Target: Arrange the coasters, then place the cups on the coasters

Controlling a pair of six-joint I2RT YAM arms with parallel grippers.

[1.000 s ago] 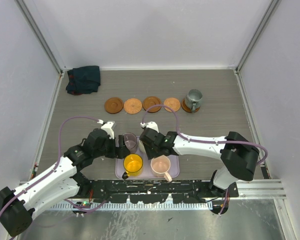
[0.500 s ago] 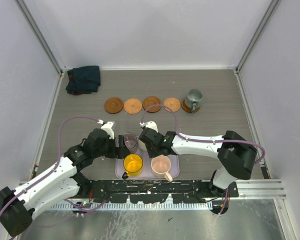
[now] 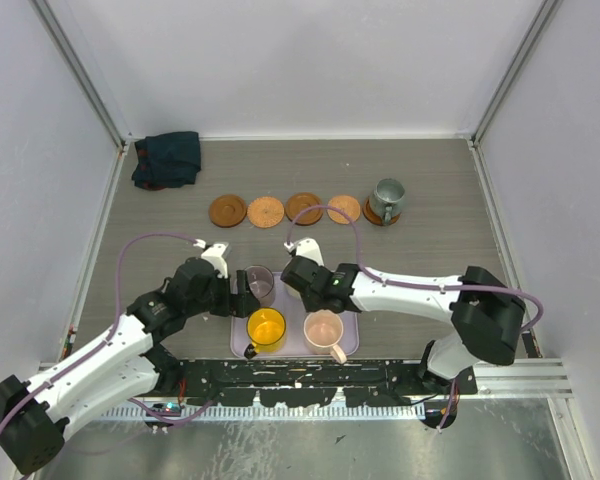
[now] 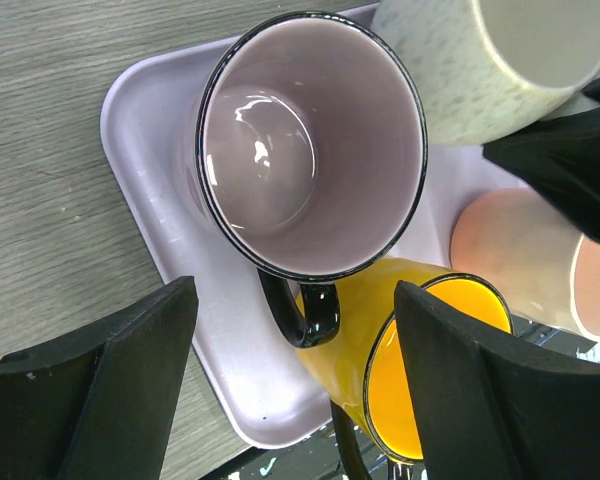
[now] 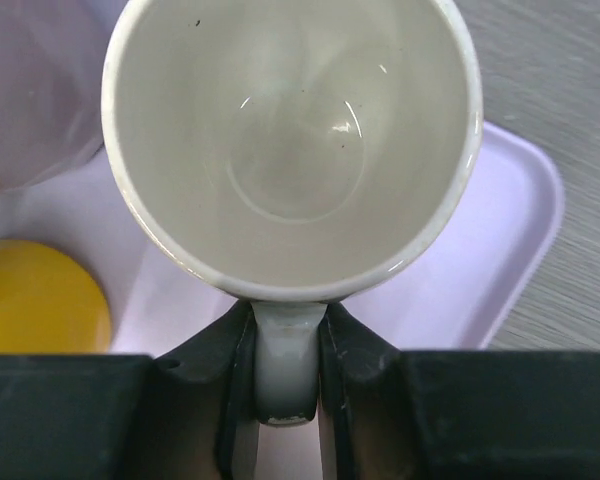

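Note:
The cream white cup [image 5: 290,140] goes out in my right gripper over the bare coaster beside the grey-green cup next, as it lies outward. Then it comes down for release.
Four brown coasters [image 3: 265,211] lie in a row across the middle of the table. A fifth one carries the grey-green cup [image 3: 387,199] at the row's right end. On the lavender tray [image 3: 352,342] stand the purple cup [image 4: 310,150], the yellow cup [image 4: 420,360] and the pink cup [image 4: 525,250]. My right gripper [image 5: 285,355] is shut on the handle of the cream white cup [image 5: 290,140] over the tray's back part. My left gripper [image 4: 295,300] is open, its fingers on either side of the purple cup's black handle, touching nothing.
A dark crumpled cloth [image 3: 167,158] lies at the back left corner. The tray sits close to the near table edge, between the two arm bases. Walls close the table in on the left, the right and the back.
My right gripper has closed on the white cup's handle and shifted slightly to the right. The left arm has stayed in place, open.

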